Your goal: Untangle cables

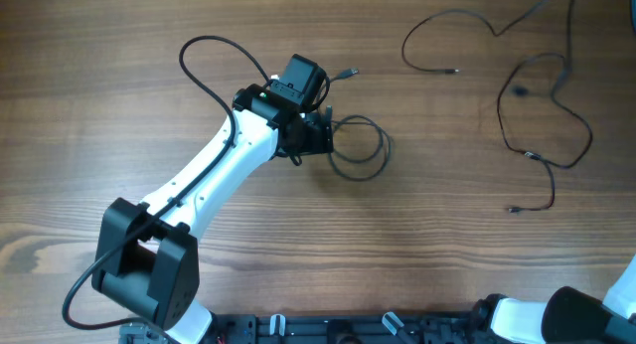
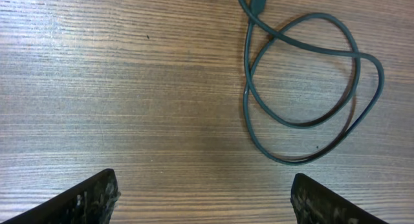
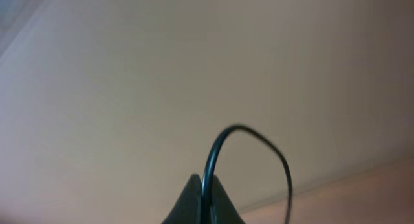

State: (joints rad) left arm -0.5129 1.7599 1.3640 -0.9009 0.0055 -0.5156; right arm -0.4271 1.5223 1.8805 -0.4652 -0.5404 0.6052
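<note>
The tabletop beside the winding cables lies below my right gripper, so it will lower, fingers tipping down, to release the thin black cable, still held up high.
A thin black cable lies in a double loop (image 1: 384, 150) on the wooden table, just right of my left gripper (image 1: 316, 133). In the left wrist view the loop (image 2: 246, 101) is at the upper right, ahead of my open, empty left gripper (image 2: 207, 198); its fingers are apart from it. Two more thin cables (image 1: 405, 46) (image 1: 500, 115) wind over the far right of the table and run off the top edge. My right gripper (image 3: 202, 188) is shut on a thin black cable (image 3: 217, 146) that arches above its tips, held up against a plain wall. That gripper is out of the overhead view.
The left arm's own thicker black cable (image 1: 204, 56) arcs over the table at the upper left. The right arm's base (image 1: 576, 314) sits at the bottom right corner. The table's front edge carries black mounts (image 1: 328, 329).
</note>
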